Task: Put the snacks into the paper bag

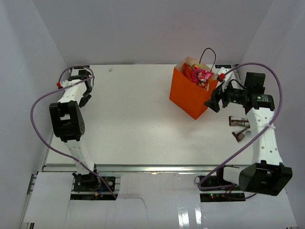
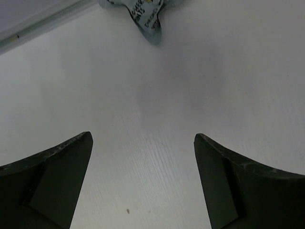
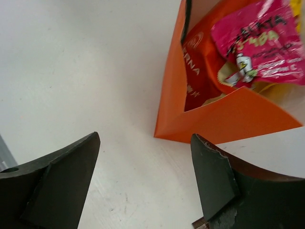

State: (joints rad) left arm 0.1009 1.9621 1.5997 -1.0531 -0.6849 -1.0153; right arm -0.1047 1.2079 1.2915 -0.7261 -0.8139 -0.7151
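The pale blue wrapper (image 2: 147,15) lies beyond the open fingers, so the left gripper will turn and move toward the table's side edge and go down onto the wrapper.
The orange paper bag (image 1: 189,95) stands upright at the back right of the table, also in the right wrist view (image 3: 228,119). Inside it are a pink packet (image 1: 203,76) (image 3: 259,43), the red-orange chip bag (image 1: 186,70) (image 3: 198,71) and a bit of yellow wrapper (image 3: 279,88). My right gripper (image 1: 212,102) (image 3: 145,137) is open and empty, just right of the bag's near corner. My left gripper (image 1: 85,98) (image 2: 143,137) is open and empty, low over the table at the far left.
Two brown wrapped bars (image 1: 238,121) (image 1: 241,134) lie on the table right of the bag, under my right arm. A pale blue wrapper (image 2: 143,14) lies ahead of my left gripper near the table's edge. White walls enclose the table.
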